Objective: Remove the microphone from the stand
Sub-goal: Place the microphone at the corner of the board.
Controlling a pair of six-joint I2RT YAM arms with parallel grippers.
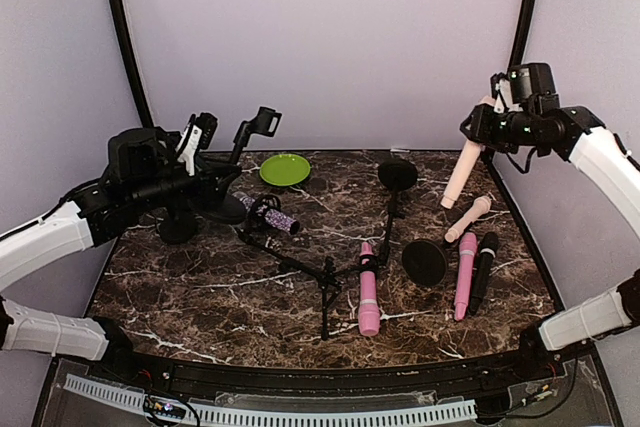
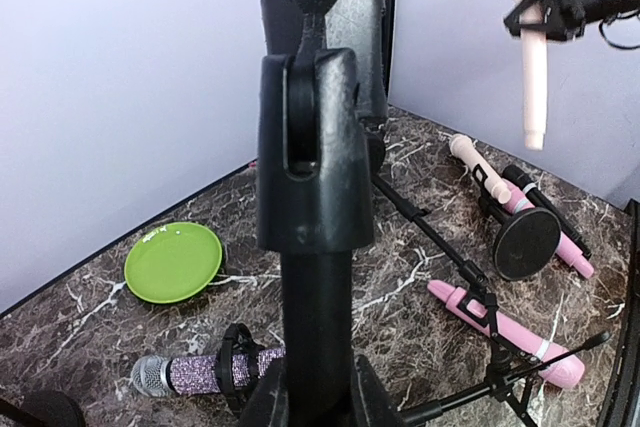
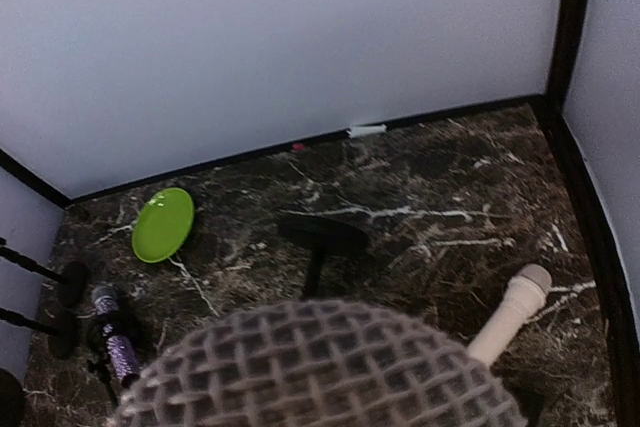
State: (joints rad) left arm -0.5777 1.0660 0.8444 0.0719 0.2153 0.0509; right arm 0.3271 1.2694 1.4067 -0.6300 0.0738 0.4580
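The right gripper carries the cream microphone [image 1: 460,175] back and down next to release it on bare tabletop by the black microphone, below the gripper and nearer my base.
The black stand [image 1: 243,142] is upright at the back left, and its clip [image 1: 265,121] is empty. My left gripper [image 1: 222,175] is shut on the stand's pole [image 2: 315,327]; in the left wrist view a finger [image 2: 375,397] presses each side of the pole and the bare clip [image 2: 318,117] rises above. The cream microphone [image 1: 460,175] hangs in the air at the right, head up, with my right gripper [image 1: 485,125] shut on its top. In the right wrist view its mesh head [image 3: 320,367] fills the lower part and hides the fingers. It also shows in the left wrist view as the microphone [image 2: 534,67].
A green plate [image 1: 284,169] lies at the back. A purple glitter microphone [image 1: 268,214] lies in a clip on a fallen tripod stand [image 1: 325,287]. Two pink microphones [image 1: 368,289] [image 1: 466,275], a black one [image 1: 484,269] and another cream one [image 1: 468,217] lie on the table, beside round-based stands [image 1: 425,262].
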